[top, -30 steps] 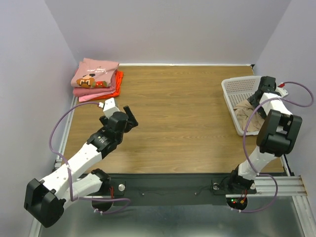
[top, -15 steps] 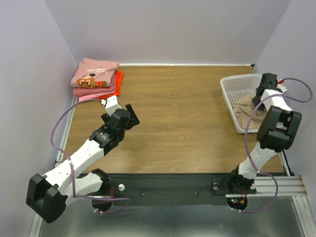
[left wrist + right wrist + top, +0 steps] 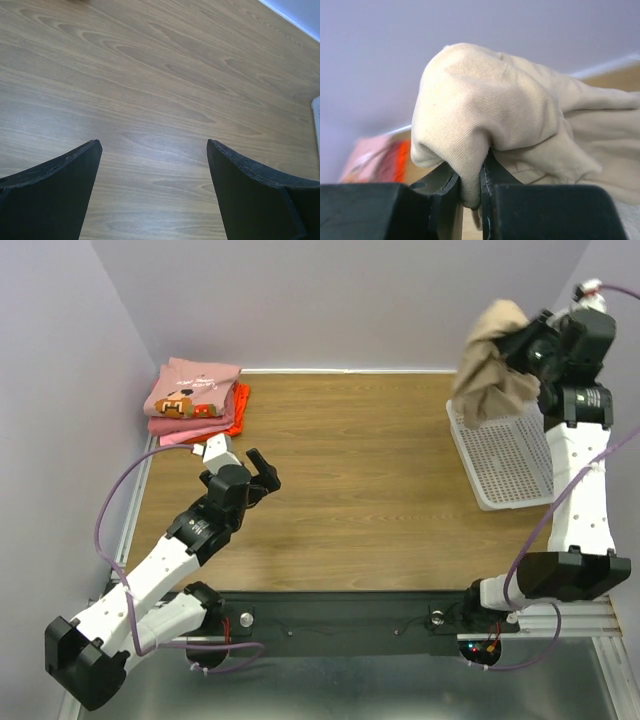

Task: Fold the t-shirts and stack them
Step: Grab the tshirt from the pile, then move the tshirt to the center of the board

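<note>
The robot's left gripper is to go down next, open, back toward the bare wood by the table's near edge, and close on the tan t-shirt (image 3: 492, 360), because the shirt hangs bunched.
A tan t-shirt (image 3: 492, 360) hangs bunched in the air above the white mesh basket (image 3: 505, 465), pinched in my right gripper (image 3: 522, 348). The right wrist view shows its jaws shut on a fold of that tan t-shirt (image 3: 485, 115), my right gripper (image 3: 470, 192) at the bottom of the frame. At the back left corner lie three folded t-shirts in a stack: a dusty pink one with a graphic (image 3: 190, 388) on top, a lighter pink one (image 3: 175, 427) under it, an orange-red one (image 3: 238, 408) at the side. My left gripper (image 3: 260, 469) hovers open over bare wood (image 3: 155, 145).
The basket stands at the table's right edge and holds nothing that I can see. Purple-grey walls close the table on the left, back and right. The folded stack shows blurred at the left in the right wrist view (image 3: 375, 160).
My right gripper closed on the tan t-shirt in the basket and lifted it high above the basket. My left arm shifted slightly, its gripper staying open.
</note>
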Controlling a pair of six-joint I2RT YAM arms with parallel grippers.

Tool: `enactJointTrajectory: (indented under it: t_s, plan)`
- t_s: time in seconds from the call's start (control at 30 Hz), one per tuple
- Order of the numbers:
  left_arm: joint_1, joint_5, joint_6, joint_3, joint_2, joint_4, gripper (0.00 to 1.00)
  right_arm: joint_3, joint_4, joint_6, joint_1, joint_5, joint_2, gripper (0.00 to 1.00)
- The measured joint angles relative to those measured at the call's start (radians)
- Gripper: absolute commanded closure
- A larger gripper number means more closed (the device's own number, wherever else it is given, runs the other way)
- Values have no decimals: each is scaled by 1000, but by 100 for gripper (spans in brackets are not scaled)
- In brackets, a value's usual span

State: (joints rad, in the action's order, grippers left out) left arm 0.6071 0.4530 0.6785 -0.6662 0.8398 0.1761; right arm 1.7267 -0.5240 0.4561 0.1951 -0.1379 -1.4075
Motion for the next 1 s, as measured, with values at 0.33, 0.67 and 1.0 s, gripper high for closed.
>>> enactJointTrajectory:
  t_s: [0.33,0.67,1.0]
  plan:
    - [0,6,84,30,-97,55,1,301,35,-25,-375,-336,-203,83]
    - [0,87,228,29,-43,204,2,-486,-2,-18,-366,121,-26,0]
    - [0,-6,245,64,70,145,2,-702,-10,-13,-364,156,120,0]
